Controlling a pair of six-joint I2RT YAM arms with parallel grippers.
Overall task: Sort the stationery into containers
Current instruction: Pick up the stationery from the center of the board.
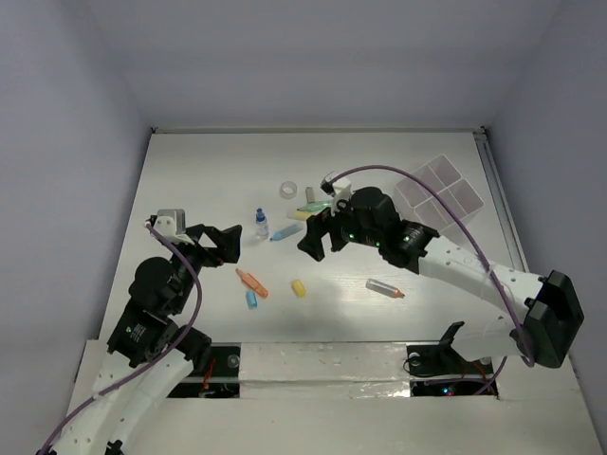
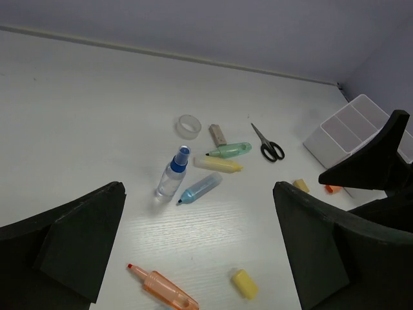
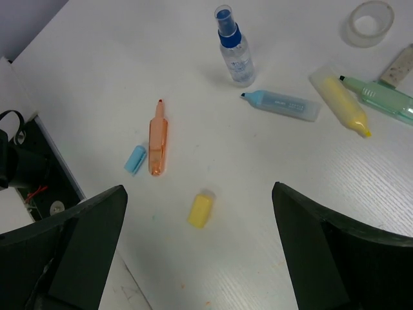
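Observation:
The robot's right gripper next needs to move outward and to the left in the top view, then down around the blue-capped bottle [image 1: 262, 225], because the bottle stands upright with its cap on top.
The stationery lies loose on the white table. A blue-capped bottle [image 1: 262, 225], a blue highlighter [image 1: 285, 232], a yellow highlighter [image 1: 299, 215], a green one [image 1: 311, 208] and a tape ring [image 1: 289, 189] form a cluster. Nearer lie an orange highlighter [image 1: 252, 282], a blue cap [image 1: 251, 300], a yellow cap [image 1: 299, 288] and a grey pen [image 1: 384, 288]. The clear divided tray [image 1: 439, 192] stands at the far right. My left gripper [image 1: 213, 242] hovers open left of the cluster. My right gripper [image 1: 318, 237] hovers open near the yellow cap [image 3: 200, 210]. Neither holds anything.
Black scissors [image 2: 268, 145] and a small beige block [image 2: 218, 134] lie near the green highlighter [image 2: 231, 150]. A small yellow piece [image 2: 301, 185] and an orange piece [image 2: 332, 189] sit beside the tray [image 2: 352, 129]. The right arm's purple cable [image 1: 417, 190] arcs over the table.

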